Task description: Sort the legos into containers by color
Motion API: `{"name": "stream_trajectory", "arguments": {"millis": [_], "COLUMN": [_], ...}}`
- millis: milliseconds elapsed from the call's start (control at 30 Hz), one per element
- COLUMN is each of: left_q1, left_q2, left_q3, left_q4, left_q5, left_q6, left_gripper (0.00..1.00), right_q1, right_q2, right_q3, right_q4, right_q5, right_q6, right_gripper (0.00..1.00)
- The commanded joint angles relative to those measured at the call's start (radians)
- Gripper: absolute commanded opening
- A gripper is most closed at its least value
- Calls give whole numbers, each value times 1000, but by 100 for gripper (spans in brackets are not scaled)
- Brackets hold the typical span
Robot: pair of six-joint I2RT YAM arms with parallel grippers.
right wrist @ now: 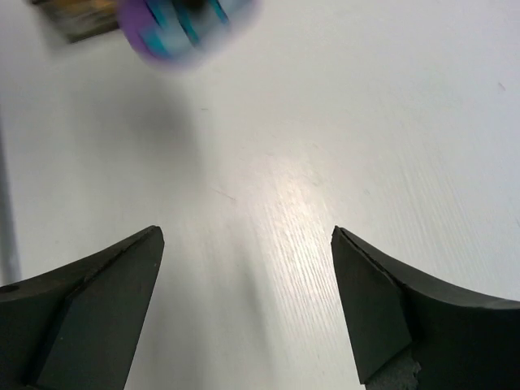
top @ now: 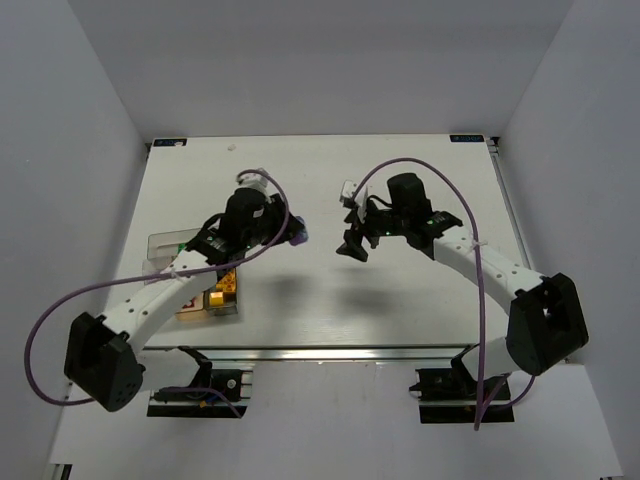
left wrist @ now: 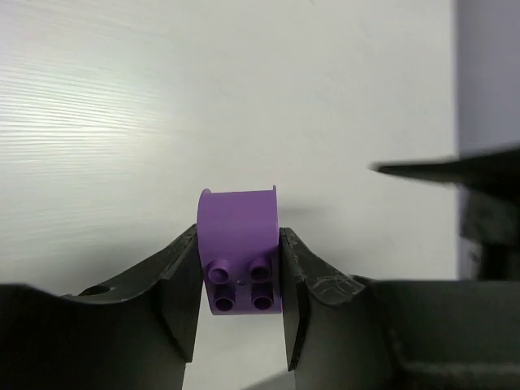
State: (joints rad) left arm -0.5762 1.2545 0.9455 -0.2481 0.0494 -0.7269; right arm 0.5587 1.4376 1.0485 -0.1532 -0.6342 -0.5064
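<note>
The left gripper moves to the left in the top view next, then down over the clear wall-side container, since its neighbors hold red and yellow legos.
My left gripper (left wrist: 240, 284) is shut on a purple lego (left wrist: 238, 244) with a rounded top and four studs, held above the white table. In the top view this gripper (top: 296, 232) is at the table's middle left with the purple lego (top: 297, 233) at its tip. The containers (top: 205, 295) lie under the left arm, with yellow and red legos inside; most of them is hidden. My right gripper (right wrist: 247, 280) is open and empty over bare table. In the top view it (top: 353, 247) hangs to the right of the left gripper. The purple lego shows blurred in the right wrist view (right wrist: 183, 32).
The white table (top: 330, 300) is walled in on three sides. Purple cables loop from both arms. A small white fitting (top: 349, 190) sticks up behind the right gripper. The table's near edge has a metal rail (top: 330, 352).
</note>
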Motion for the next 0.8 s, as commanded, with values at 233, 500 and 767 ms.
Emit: {"name": "stream_trajectory", "arguments": {"millis": [233,500,767], "left_q1": [139,274,452], "left_q2": [-164,-204,-109], "left_q3": [52,-83,-19], "left_q4": [-721,-751,-654], "left_q5": [-960,-1050,-962], "left_q6": [-158,-171,-2], "left_gripper": [0,0,0], "right_q1": [-166,-321,-404], "right_q2": [-187,-229,-296], "right_q3": [-134,-142,-176], "right_q4": [118,98,113], "right_q5": [229,191,96], "right_q6": [276,359,365], "right_gripper": [0,0,0]}}
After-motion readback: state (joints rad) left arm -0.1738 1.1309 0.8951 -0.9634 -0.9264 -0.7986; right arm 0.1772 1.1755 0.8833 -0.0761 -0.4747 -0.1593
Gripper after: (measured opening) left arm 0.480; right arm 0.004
